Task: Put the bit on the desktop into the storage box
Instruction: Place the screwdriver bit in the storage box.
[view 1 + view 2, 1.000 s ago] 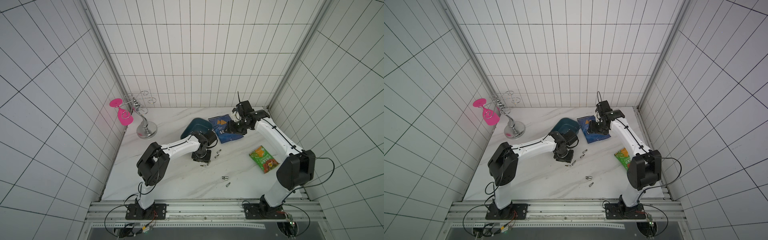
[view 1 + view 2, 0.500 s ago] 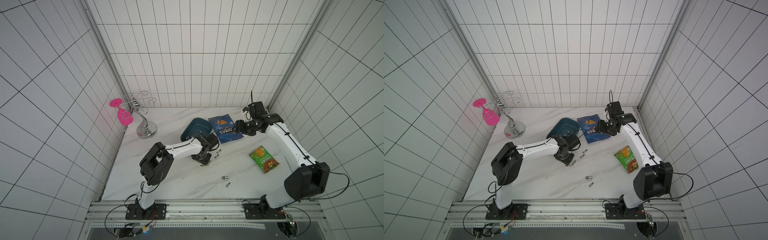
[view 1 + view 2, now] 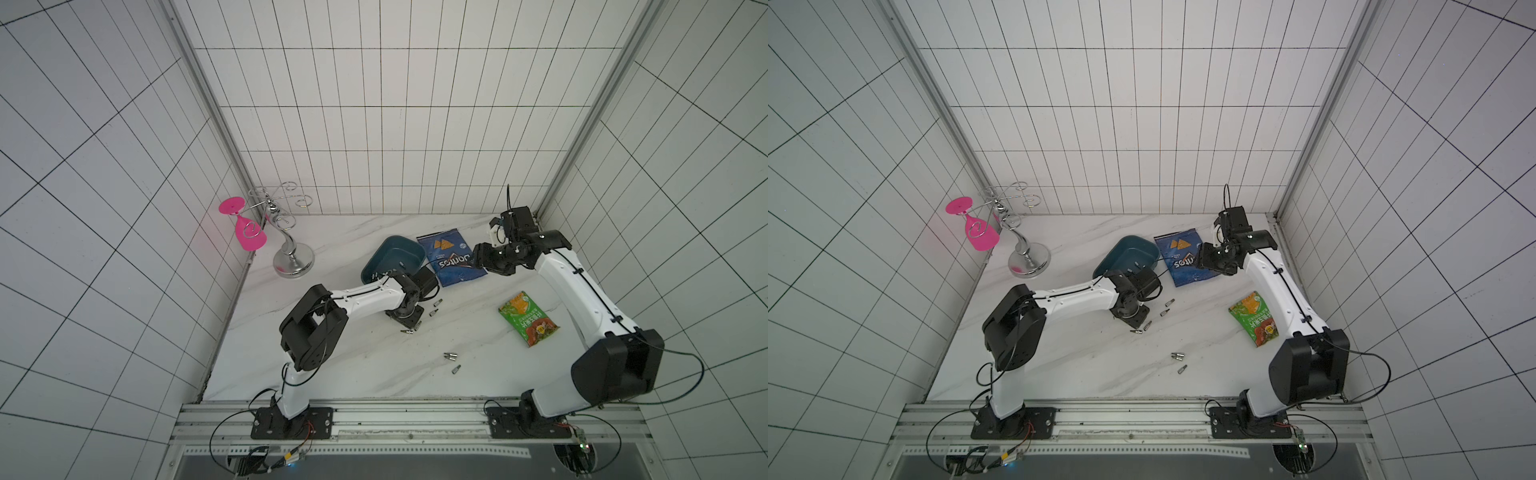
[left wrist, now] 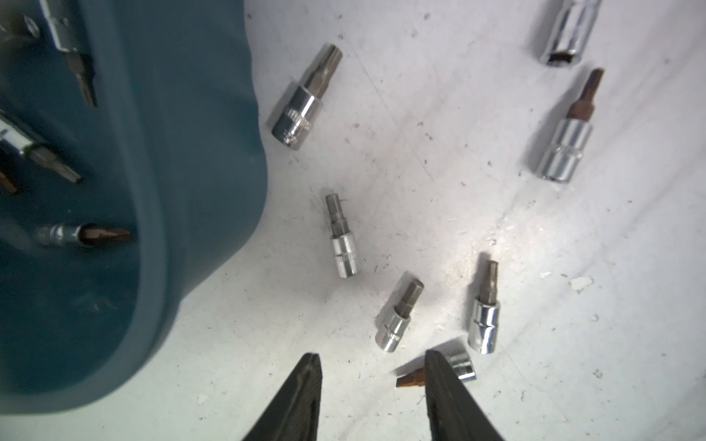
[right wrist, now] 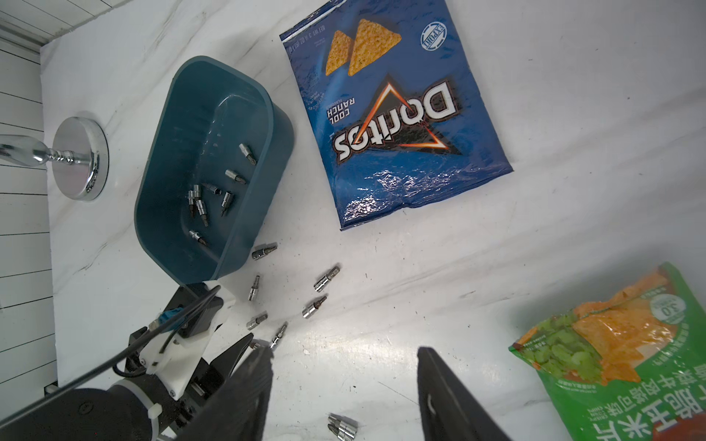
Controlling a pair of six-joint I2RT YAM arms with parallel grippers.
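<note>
My left gripper narrows its fingers next and lowers them around the dark hex bit below, at the hex bit's chrome sleeve [image 4: 392, 334], since the brown-tipped bit lies close by.
The storage box [image 3: 394, 254], a dark teal tub, sits at the back middle of the desktop [image 3: 357, 365] with several bits inside [image 5: 198, 206]. More chrome bits [image 3: 435, 308] lie loose in front of it. My left gripper [image 4: 371, 355] is low over the desktop beside the box, open. One brown-tipped bit [image 4: 408, 380] lies on the desktop with its tip between the jaws, and one finger [image 4: 443, 385] covers its middle. My right gripper [image 5: 344, 351] hangs open and empty, raised near the blue Doritos bag [image 3: 451, 257]. Both top views show both arms [image 3: 1133, 318].
A green snack bag [image 3: 528, 318] lies at the right. A chrome glass rack [image 3: 293, 259] with a pink glass [image 3: 249, 237] stands at the back left. Two or three bits [image 3: 451, 355] lie nearer the front edge. Tiled walls close three sides.
My right arm has swung right and slightly toward the front, uncovering the Doritos bag. My left gripper has stayed low among the bits, edging slightly toward the front.
</note>
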